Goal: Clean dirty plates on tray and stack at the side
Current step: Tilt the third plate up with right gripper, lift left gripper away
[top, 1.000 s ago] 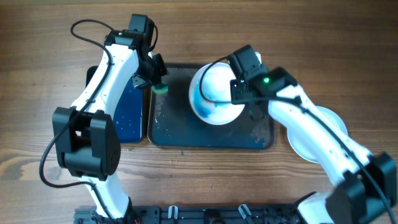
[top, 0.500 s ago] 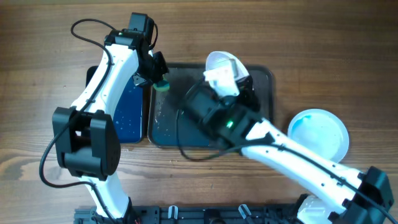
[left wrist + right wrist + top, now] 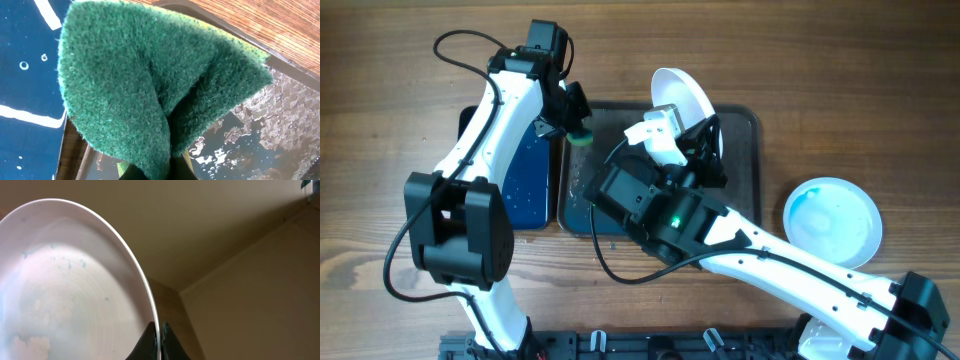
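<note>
I will move my left gripper to the left in the overhead view, since the black tray's blue bottom lies open there, then lower it and release the sponge.
My right gripper is shut on the rim of a white dirty plate with faint blue smears. It holds the plate up on edge, high above the back of the dark grey tray; the plate also shows in the overhead view. My left gripper is shut on a green sponge at the tray's left rim; the sponge also shows from overhead. Another white plate with a turquoise smear lies on the table right of the tray. My right arm hides much of the tray.
A smaller black tray with a blue bottom lies directly left of the grey tray. The grey tray's floor is wet and speckled. Bare wooden table surrounds both trays. My raised right arm spans the middle, close to the camera.
My right arm has lifted the plate off the tray, tipped it on edge and swung up and left, uncovering the plate on the right. The left arm has not moved.
</note>
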Controlling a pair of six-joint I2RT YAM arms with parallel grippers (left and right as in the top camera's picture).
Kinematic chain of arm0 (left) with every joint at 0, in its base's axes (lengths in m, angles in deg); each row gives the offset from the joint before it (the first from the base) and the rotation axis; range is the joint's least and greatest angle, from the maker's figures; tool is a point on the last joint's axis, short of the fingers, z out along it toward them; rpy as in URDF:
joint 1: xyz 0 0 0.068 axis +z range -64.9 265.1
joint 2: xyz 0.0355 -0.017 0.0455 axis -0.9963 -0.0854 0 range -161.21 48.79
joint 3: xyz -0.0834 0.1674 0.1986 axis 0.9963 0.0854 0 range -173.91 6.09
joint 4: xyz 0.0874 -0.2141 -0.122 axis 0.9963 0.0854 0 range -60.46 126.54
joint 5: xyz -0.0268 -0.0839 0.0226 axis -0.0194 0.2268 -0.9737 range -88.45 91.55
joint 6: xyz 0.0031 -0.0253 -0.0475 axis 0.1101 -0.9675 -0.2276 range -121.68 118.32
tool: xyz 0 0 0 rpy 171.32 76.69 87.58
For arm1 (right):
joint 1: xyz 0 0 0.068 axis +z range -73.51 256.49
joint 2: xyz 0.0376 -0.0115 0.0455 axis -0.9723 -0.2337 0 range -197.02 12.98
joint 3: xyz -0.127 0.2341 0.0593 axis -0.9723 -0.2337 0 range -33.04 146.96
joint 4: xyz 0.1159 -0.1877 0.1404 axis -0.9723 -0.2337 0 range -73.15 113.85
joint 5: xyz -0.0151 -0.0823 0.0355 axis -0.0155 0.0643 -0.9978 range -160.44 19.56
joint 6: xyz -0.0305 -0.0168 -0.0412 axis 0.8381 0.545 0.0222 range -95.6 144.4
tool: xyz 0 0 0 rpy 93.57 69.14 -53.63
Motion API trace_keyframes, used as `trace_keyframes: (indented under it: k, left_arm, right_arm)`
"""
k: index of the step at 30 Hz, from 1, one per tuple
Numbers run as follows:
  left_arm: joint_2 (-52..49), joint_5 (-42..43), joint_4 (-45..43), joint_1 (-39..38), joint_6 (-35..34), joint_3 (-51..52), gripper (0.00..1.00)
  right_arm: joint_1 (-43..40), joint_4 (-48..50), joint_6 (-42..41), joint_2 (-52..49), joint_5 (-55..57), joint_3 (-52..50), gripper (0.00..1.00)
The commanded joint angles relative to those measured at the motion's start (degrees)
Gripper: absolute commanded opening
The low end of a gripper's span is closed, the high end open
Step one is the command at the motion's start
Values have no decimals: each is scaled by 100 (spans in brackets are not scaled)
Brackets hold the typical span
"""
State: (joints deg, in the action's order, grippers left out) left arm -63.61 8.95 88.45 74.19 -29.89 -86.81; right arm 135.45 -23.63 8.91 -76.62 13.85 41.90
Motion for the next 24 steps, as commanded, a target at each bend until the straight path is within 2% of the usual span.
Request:
trace_keyframes:
  k: [1,5,8,11,15,19,24]
  left_arm:
    - [92,72,-39,-11,-79,-63,4]
    - [92,74,-46,-11,-83,-63,4]
    - [92,94,-61,-11,-90,-63,4]
    - [92,85,116,-2,457,-63,4]
    - [94,-85,485,197,1244,-63,4]
    - [94,-249,804,557,2100,-63,4]
    - [92,-542,1025,1207,2813,-39,4]
  right_arm:
    - [22,33,33,133,13,11,4]
    - [0,28,26,133,-1239,11,4]
    - [-258,24,-280,133,-3008,9,5]
    - [-990,50,-752,131,-5121,9,4]
    - [-2159,223,-717,22,-7486,-7,4]
    - [-2997,271,-673,-138,-8579,-44,4]
    - [-3399,260,-396,-365,-8848,-44,4]
